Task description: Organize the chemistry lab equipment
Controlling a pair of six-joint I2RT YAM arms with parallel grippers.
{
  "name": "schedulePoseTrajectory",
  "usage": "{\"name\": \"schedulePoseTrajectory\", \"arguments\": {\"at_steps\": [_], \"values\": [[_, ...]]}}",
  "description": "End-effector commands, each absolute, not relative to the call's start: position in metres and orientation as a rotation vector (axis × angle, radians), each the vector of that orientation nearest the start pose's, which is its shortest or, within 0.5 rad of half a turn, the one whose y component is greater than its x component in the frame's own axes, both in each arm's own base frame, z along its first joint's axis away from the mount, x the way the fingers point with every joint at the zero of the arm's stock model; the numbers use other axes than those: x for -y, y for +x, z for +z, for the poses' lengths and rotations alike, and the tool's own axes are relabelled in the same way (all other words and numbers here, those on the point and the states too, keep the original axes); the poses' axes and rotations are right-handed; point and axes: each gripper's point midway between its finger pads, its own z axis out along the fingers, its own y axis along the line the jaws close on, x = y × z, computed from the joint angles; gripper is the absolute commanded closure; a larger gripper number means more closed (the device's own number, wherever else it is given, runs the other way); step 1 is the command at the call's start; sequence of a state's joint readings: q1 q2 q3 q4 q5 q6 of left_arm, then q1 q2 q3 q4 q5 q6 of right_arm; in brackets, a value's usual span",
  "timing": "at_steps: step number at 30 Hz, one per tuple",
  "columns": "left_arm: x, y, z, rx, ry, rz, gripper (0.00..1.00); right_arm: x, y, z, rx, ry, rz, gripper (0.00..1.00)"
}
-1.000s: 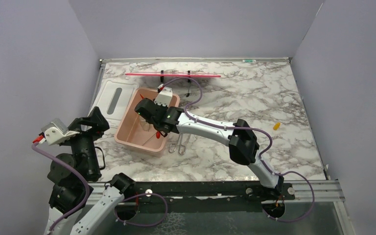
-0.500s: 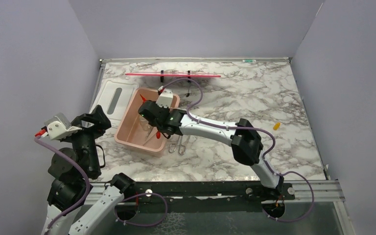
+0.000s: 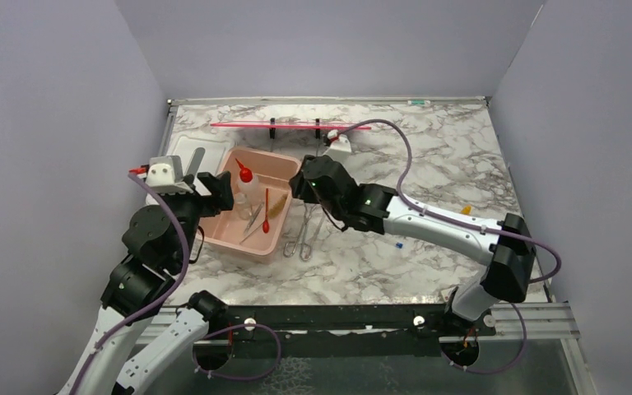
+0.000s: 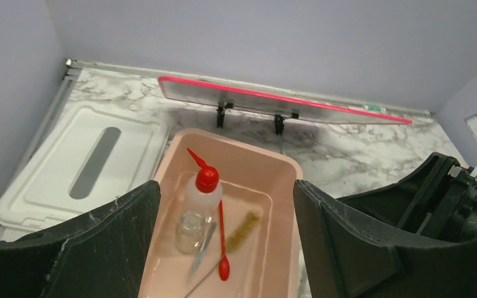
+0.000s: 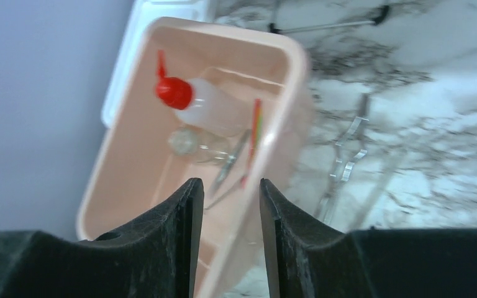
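My right gripper moves down from the tub's rim, past the tongs and onto the thin clear rod [image 3: 319,226] [image 5: 380,188] next.
The pink tub [image 3: 222,234] holds a clear squeeze bottle with a red nozzle [image 4: 202,191], a glass vial [image 4: 190,230], metal tweezers [image 4: 202,249], a red spoon [image 4: 223,243] and a small brush [image 4: 243,228]. Metal scissor-like tongs [image 3: 304,233] lie on the marble just right of the tub. My left gripper [image 3: 220,191] hovers open over the tub's left rim, with nothing between its fingers. Open as well, my right gripper [image 3: 299,188] is at the tub's right rim [image 5: 284,118] above the tongs [image 5: 348,158], holding nothing.
A white lid [image 3: 183,161] lies left of the tub. A pink-edged rack [image 3: 292,125] stands along the back. A small yellow piece [image 3: 464,211] and a tiny blue piece [image 3: 397,244] lie on the marble to the right.
My right gripper has come out of the tub toward the right and its jaws have parted. The left arm has swung in from the far left to the tub's left rim.
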State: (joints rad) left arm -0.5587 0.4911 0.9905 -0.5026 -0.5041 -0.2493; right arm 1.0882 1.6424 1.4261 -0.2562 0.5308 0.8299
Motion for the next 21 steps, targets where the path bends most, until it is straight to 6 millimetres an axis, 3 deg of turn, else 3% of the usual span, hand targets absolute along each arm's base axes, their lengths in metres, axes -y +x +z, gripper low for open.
{"name": "schedulePoseTrajectory", "arguments": {"at_steps": [1,5,9,12,16,21], "values": [[0.079,0.22,0.359,-1.588,-0.049,-0.372,0.19,-0.357,0.275,0.192,-2.156,0.122,0.536,0.56],[0.1,0.223,0.354,-1.553,0.016,-0.466,0.19,-0.329,0.262,0.143,-2.263,0.171,0.434,0.55],[0.114,0.225,0.344,-1.573,0.068,-0.507,0.19,-0.325,0.261,0.101,-2.366,0.158,0.366,0.48],[0.115,0.227,0.339,-1.588,0.043,-0.516,0.19,-0.324,0.272,0.074,-2.457,0.172,0.321,0.46],[0.115,0.23,0.331,-1.572,-0.004,-0.541,0.19,-0.331,0.285,0.05,-2.513,0.158,0.276,0.46],[0.112,0.236,0.32,-1.562,-0.082,-0.55,0.19,-0.34,0.297,0.039,-2.533,0.129,0.202,0.46]]}}
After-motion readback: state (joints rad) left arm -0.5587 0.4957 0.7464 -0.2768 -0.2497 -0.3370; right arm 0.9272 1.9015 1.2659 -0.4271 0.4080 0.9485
